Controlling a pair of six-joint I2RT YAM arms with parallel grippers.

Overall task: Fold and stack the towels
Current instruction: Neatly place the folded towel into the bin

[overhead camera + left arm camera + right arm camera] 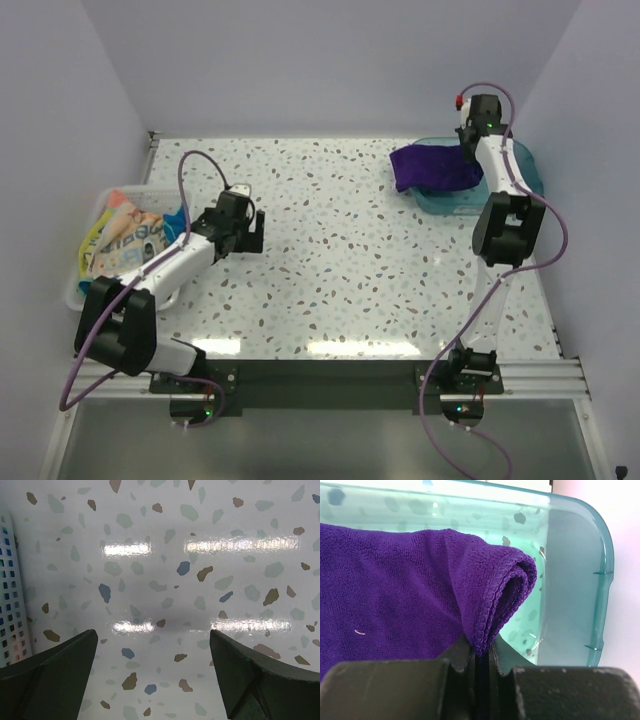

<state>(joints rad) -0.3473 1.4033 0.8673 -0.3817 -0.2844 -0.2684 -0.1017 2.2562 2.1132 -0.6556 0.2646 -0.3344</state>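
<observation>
The purple towel still hangs past the teal bin's rim, so my right gripper should lower its folded edge inside before opening.
A folded deep purple towel (432,166) hangs partly over the rim of a teal bin (528,172) at the back right. My right gripper (472,140) is shut on the folded edge of this purple towel (420,595), and its layers sit pinched between the jaws of the right gripper (481,652). Several crumpled towels (128,236), yellow, pink and blue-green, lie in a white basket (78,285) at the left edge. My left gripper (247,226) hovers open over bare tabletop just right of that basket, and nothing lies between its fingers (55,665).
The teal bin's wall (575,580) rises right of the purple towel. The white basket's perforated side (10,610) shows at the left edge of the left wrist view. Purple cables loop off both arms. White walls close the table on three sides.
</observation>
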